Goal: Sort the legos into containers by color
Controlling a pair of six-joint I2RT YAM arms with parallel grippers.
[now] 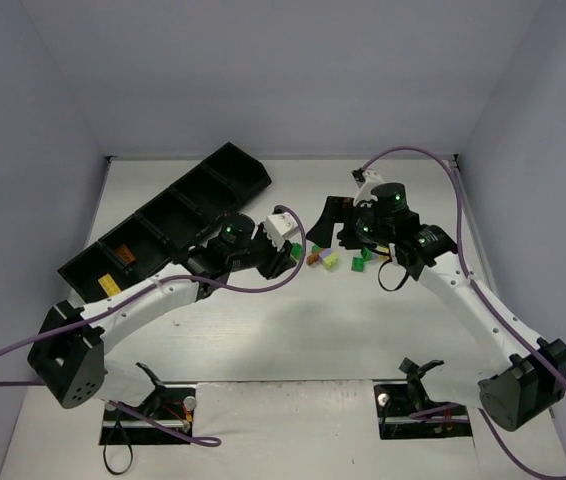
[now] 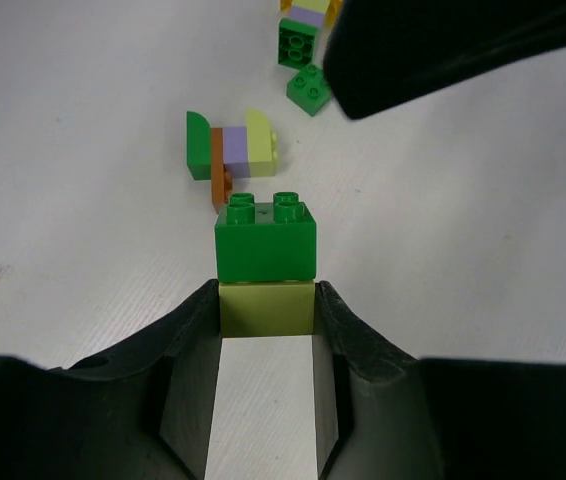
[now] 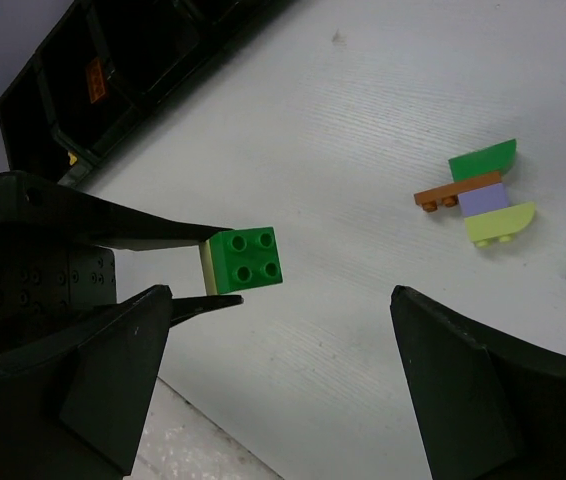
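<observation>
My left gripper swings left in the top view over the container section (image 1: 168, 216) beside the orange piece next. It then releases the lime brick, since that section is empty.
My left gripper (image 2: 266, 312) is shut on a lime brick (image 2: 266, 307) that has a green brick (image 2: 265, 240) stuck on its far end, held well above the table. The pair also shows in the top view (image 1: 296, 250) and in the right wrist view (image 3: 248, 260). My right gripper (image 3: 283, 370) is open and empty, facing that pair, with its fingers wide on either side. A small stack of green, brown, purple and lime bricks (image 2: 228, 150) lies just beyond. The small stack of legos (image 1: 330, 259) lies between the two grippers. The black tray of containers (image 1: 173, 215) lies at the back left.
Two green bricks (image 2: 309, 88) and a mixed stack lie farther off, partly under the right gripper's finger (image 2: 443, 50). Two tray compartments near its left end hold an orange piece (image 1: 123, 255) and a yellow piece (image 1: 108, 283). White walls close in the table.
</observation>
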